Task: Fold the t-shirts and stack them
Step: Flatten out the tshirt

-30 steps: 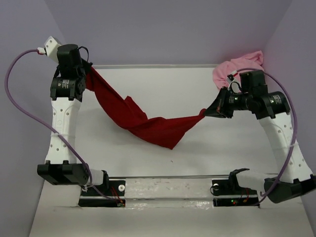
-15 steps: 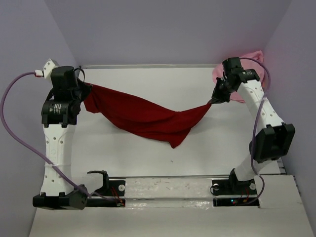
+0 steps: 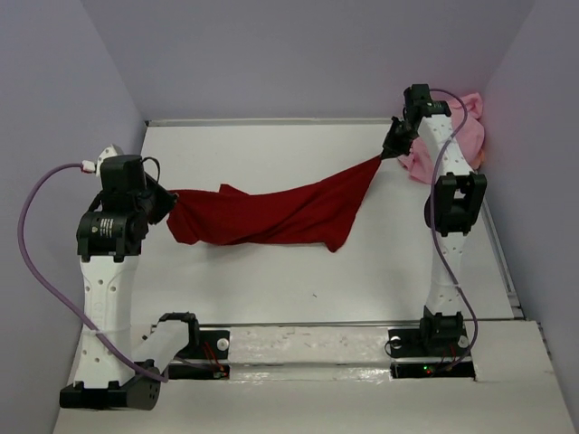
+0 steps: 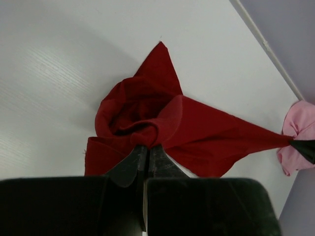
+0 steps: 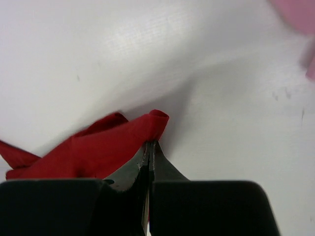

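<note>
Next, my left gripper draws the dark red t-shirt's pinched end back over the clear tabletop toward the near bar and releases it, since that tabletop lies back from the gripper.
The dark red t-shirt [image 3: 271, 212] hangs stretched between my two grippers across the middle of the table. My left gripper [image 3: 166, 206] is shut on its left end, also seen in the left wrist view [image 4: 147, 146] with bunched red cloth [image 4: 147, 118] at the tips. My right gripper [image 3: 387, 154] is shut on its right end at the far right; the right wrist view [image 5: 150, 142] shows a rolled red edge [image 5: 123, 142] pinched there. The light pink t-shirt [image 3: 461, 122] lies crumpled in the far right corner, partly behind my right arm.
The white table [image 3: 271, 280] is boxed by lilac walls at the back and both sides. A raised rail [image 3: 317, 344] with the arm bases runs along the near edge. A purple cable [image 3: 32, 235] loops left of the left arm.
Both arms have moved with the red shirt: the left gripper came nearer and lower, the right gripper went to the far right corner. The shirt is now stretched out lower and flatter.
</note>
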Robot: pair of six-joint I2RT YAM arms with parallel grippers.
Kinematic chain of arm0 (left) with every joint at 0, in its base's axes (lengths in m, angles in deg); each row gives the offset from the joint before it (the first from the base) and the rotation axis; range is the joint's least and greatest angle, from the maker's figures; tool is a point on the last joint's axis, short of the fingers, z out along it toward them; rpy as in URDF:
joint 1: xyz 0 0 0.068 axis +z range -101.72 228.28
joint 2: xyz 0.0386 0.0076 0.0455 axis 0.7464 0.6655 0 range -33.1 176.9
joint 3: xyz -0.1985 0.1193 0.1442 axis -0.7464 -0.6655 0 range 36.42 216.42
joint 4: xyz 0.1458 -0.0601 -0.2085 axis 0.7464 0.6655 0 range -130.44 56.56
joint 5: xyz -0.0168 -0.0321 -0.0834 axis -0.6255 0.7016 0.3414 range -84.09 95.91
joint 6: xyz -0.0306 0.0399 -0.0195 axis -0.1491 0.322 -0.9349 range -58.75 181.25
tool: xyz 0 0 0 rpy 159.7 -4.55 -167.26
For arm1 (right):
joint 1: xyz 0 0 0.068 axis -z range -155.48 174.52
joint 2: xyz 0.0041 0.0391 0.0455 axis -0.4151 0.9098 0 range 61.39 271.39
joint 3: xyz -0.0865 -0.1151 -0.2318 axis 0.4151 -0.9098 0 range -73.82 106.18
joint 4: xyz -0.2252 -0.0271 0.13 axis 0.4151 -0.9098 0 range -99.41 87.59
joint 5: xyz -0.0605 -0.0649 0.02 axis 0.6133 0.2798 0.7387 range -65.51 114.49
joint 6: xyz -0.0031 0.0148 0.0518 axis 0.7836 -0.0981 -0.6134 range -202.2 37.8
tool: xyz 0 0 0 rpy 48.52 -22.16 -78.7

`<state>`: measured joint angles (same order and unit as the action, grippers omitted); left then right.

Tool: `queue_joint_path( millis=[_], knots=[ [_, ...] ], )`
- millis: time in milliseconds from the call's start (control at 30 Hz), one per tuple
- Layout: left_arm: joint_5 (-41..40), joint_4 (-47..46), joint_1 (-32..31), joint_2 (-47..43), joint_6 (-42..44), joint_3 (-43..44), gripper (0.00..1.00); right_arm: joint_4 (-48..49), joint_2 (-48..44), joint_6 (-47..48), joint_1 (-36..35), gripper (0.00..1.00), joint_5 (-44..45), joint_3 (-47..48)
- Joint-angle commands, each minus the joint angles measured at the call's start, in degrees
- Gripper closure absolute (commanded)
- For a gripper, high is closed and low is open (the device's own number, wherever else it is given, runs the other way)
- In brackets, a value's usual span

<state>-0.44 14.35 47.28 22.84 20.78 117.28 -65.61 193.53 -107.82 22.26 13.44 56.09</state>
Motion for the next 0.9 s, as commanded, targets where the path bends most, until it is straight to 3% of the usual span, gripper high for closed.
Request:
queue_joint_path(
  millis=[0,333,367,533,600,767,867],
  knots=[
    [3.00,2.95,-0.32,-2.33,2.67,-1.31,1.00,-3.41,4.77,0.84,2.25,1.00,-1.86,13.94],
    [11.62,9.90,-1.47,-6.19,8.73,-9.92,1.00,0.45,2.17,1.19,2.97,1.00,-3.80,3.34],
    [12.32,9.90,-1.55,-6.37,9.44,-10.80,0.97,0.53,1.90,1.28,2.97,1.00,-3.89,2.73],
    [17.15,8.06,-1.99,-6.72,12.78,-16.96,0.53,0.53,0.93,1.28,2.97,1.00,-4.59,2.98],
    [18.39,7.18,-2.78,-6.38,13.48,-19.50,0.48,0.01,1.37,1.19,2.97,1.00,-4.94,4.38],
    [21.64,6.83,-6.12,-5.32,12.87,-27.06,0.48,-0.96,2.60,1.19,2.97,1.00,-6.00,5.97],
    [19.54,5.95,-7.18,-4.44,11.64,-26.38,0.40,-0.70,2.51,1.19,2.97,1.00,-6.35,5.62]
  ],
)
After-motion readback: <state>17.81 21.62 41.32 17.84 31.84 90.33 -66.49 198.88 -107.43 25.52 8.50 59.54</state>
